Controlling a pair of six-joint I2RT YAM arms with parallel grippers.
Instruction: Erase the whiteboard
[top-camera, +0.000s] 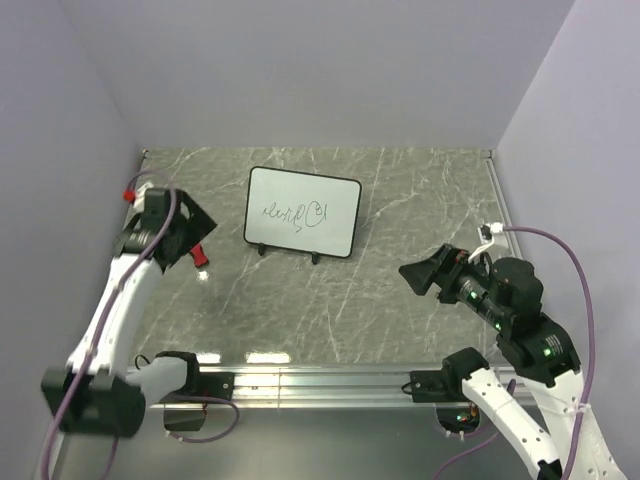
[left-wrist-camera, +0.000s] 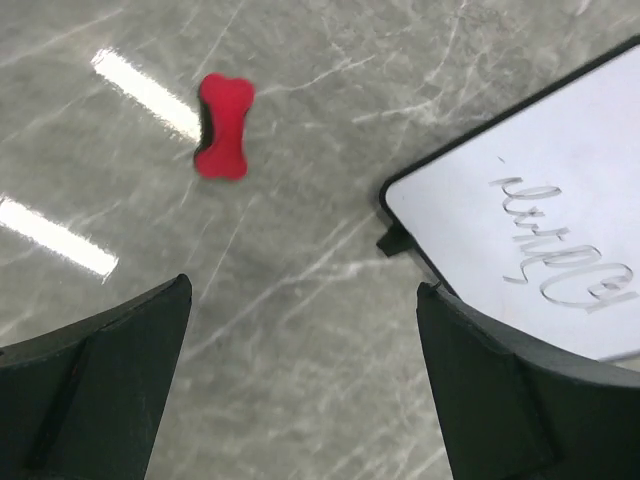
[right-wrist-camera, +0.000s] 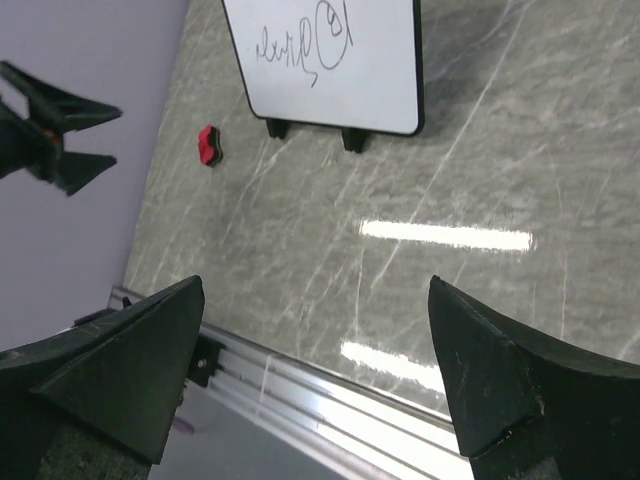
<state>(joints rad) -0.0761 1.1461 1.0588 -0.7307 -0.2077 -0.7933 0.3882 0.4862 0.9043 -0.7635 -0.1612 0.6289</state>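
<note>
Dark scribbles mark the whiteboard (top-camera: 302, 212). My left gripper will next lower its open fingers to the red eraser below it and close them on its near end (top-camera: 202, 261).
The whiteboard (top-camera: 302, 212) stands on two small black feet at the middle back of the table, with dark scribbles on its face. It also shows in the left wrist view (left-wrist-camera: 560, 220) and the right wrist view (right-wrist-camera: 330, 60). A small red bone-shaped eraser (top-camera: 201, 257) lies on the table left of the board; it also shows in the left wrist view (left-wrist-camera: 224, 126) and the right wrist view (right-wrist-camera: 208, 144). My left gripper (top-camera: 192, 232) hangs open and empty above the table just behind the eraser (left-wrist-camera: 305, 335). My right gripper (top-camera: 412, 274) is open and empty, raised right of the board (right-wrist-camera: 315, 340).
The grey marbled table (top-camera: 400, 200) is walled by lilac panels on three sides. An aluminium rail (top-camera: 320, 380) runs along the near edge and shows under my right gripper (right-wrist-camera: 330, 390). My left gripper shows at the far left of the right wrist view (right-wrist-camera: 50, 125).
</note>
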